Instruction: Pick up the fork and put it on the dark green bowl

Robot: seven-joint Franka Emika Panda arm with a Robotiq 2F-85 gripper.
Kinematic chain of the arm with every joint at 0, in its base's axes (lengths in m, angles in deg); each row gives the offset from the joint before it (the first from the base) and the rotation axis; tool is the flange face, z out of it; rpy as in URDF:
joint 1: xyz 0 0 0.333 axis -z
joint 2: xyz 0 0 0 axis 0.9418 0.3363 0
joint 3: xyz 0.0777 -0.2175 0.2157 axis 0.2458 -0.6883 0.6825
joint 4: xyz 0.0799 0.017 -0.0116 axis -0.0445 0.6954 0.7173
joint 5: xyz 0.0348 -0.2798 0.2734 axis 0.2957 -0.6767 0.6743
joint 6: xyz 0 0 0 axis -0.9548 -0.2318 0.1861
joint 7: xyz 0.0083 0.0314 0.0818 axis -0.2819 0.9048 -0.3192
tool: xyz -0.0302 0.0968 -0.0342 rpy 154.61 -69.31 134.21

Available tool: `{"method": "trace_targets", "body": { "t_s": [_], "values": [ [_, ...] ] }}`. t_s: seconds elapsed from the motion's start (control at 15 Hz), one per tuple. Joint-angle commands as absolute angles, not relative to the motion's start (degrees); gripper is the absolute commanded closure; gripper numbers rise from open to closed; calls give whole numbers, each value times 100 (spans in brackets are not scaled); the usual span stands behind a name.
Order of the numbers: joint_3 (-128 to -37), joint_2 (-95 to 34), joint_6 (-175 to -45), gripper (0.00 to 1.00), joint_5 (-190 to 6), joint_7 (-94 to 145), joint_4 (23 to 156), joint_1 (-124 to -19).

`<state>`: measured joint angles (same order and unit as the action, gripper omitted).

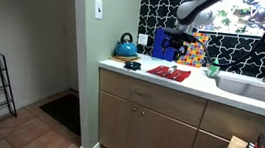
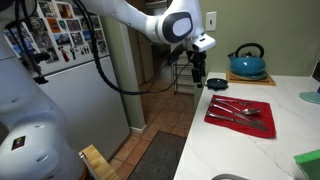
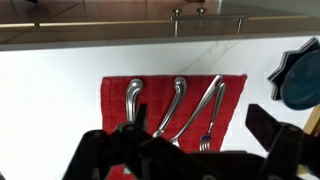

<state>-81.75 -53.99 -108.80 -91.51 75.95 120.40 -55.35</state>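
My gripper goes down to the fork (image 3: pixel 208 125) next, onto its slim handle beside the tines.
The fork (image 3: pixel 208 125) lies on a red mat (image 3: pixel 115 95) with other cutlery, tines toward me in the wrist view; the mat also shows in both exterior views (image 1: pixel 169 73) (image 2: pixel 240 112). A small dark bowl (image 1: pixel 133 65) sits near the counter corner in front of the teal kettle (image 1: pixel 125 48), and it seems to show below the gripper in an exterior view (image 2: pixel 215 87). My gripper (image 3: pixel 190 160) is open and empty. It hangs above the counter, well over the mat (image 1: pixel 184 36) (image 2: pixel 198 76).
The teal kettle (image 2: pixel 247 63) (image 3: pixel 300 75) stands at the counter's end. A blue box (image 1: pixel 166 44) stands at the back wall. A sink (image 1: pixel 257 88) lies past the mat. The counter's front edge (image 3: pixel 160 40) runs just beyond the cutlery handles.
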Motion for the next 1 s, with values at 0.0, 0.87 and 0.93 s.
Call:
{"method": "trace_targets", "body": {
  "t_s": [0.0,0.87,0.93],
  "values": [
    [-8372,-5297,-10948,0,-9386,7865,11969,-5691],
    [-8778,-4033,-11957,0,-9815,7979,11199,-5670],
    [-8829,-3850,-11974,0,-9653,7833,11063,-5677]
  ]
}}
